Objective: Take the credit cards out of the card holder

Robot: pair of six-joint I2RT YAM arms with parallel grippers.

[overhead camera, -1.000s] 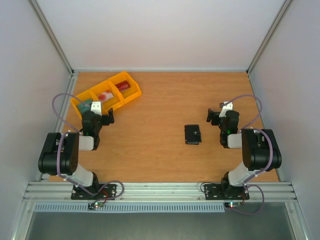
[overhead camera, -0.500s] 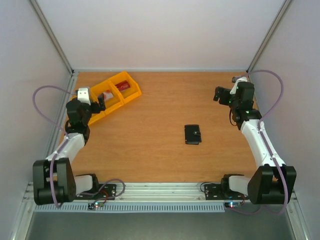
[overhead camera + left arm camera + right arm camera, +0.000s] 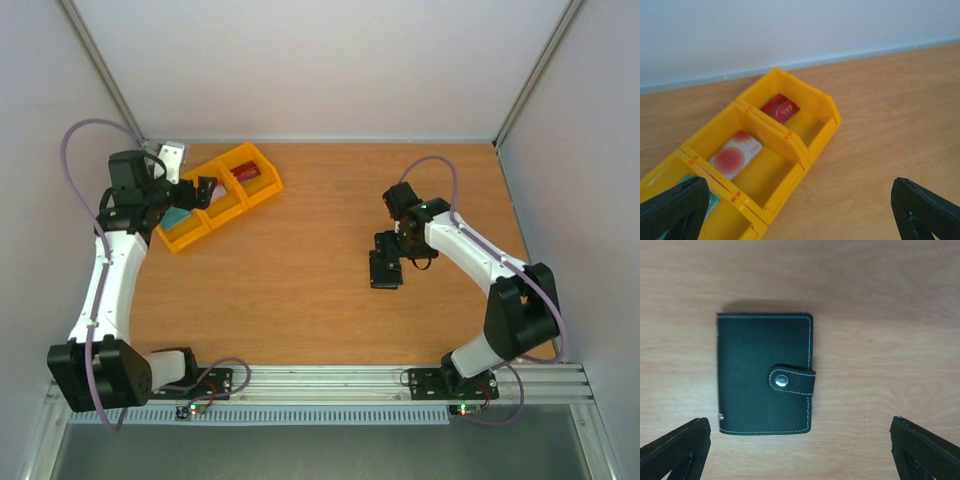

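My right gripper will next move down onto the card holder's snapped tab [image 3: 394, 265] [image 3: 793, 381] below it. The tab is in line with the gap between its open fingers.
The card holder [image 3: 384, 274] [image 3: 765, 372] is a black stitched wallet lying flat on the wooden table, its tab snapped shut. Any credit cards inside it are hidden. My right gripper [image 3: 391, 246] [image 3: 799, 447] hangs over it, pointing down and open. In the right wrist view its two fingertips [image 3: 677, 447] stand wide apart on either side of the holder's near edge, touching nothing. My left gripper [image 3: 196, 191] [image 3: 799, 205] is open and empty at the far left, above the yellow bins.
A row of three joined yellow bins [image 3: 268, 185] [image 3: 795, 150] stands at the back left. They hold a red card [image 3: 780, 107], a white card with a red circle [image 3: 735, 155] and a teal card [image 3: 177, 217]. White walls enclose the table on three sides.
Both arms have unfolded and reached out. The right gripper swung from the back right to above the card holder. The left gripper moved up and back to the yellow bins.
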